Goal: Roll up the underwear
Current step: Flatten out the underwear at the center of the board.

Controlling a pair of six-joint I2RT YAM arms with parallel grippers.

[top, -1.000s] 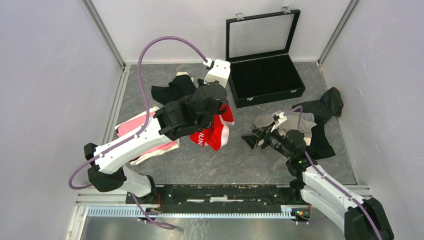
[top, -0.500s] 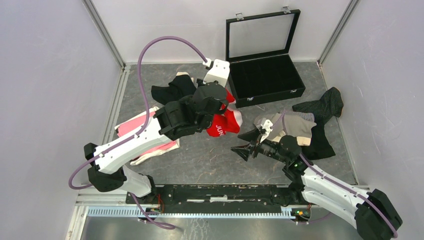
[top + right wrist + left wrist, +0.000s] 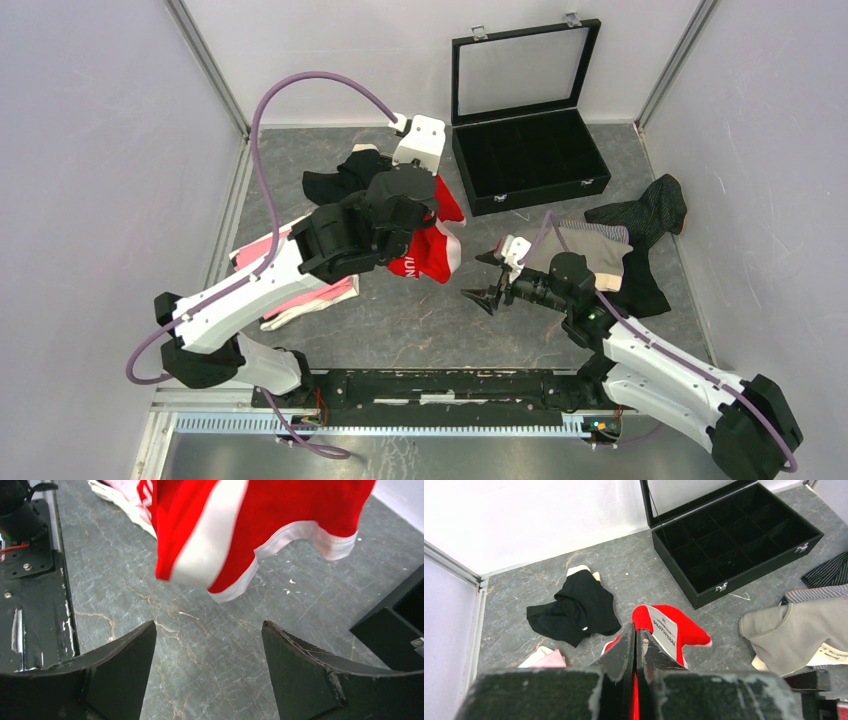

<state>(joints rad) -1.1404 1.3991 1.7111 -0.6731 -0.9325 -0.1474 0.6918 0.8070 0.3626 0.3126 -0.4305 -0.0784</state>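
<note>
The underwear's opposite waistband corner (image 3: 441,280) (image 3: 174,576) hangs free to the left of my right gripper in the top view, so my right gripper will move its open fingers across onto it next.
The red underwear (image 3: 428,252) with white lettering hangs above the table, pinched at its top edge by my left gripper (image 3: 635,626), which is shut on it. A white label (image 3: 663,630) shows on the cloth beside the fingers. In the right wrist view the red underwear (image 3: 280,510) hangs just ahead of and above my right gripper (image 3: 209,625), which is open and holds nothing. Seen from above, the right gripper (image 3: 482,278) points left at the garment, a little apart from it. More underwear lies around: black (image 3: 345,180), pink (image 3: 290,270), beige (image 3: 590,250) and dark pinstriped (image 3: 650,215).
A black compartment case (image 3: 530,150) with its glass lid raised stands at the back, right of centre; its corner (image 3: 395,630) shows by the right fingers. The enclosure's walls close in left, right and behind. The arms' base rail (image 3: 440,385) runs along the near edge.
The left arm has drawn back to the left with the red underwear, which swung right and back. The right gripper has moved left toward the table's middle, away from the beige piece.
</note>
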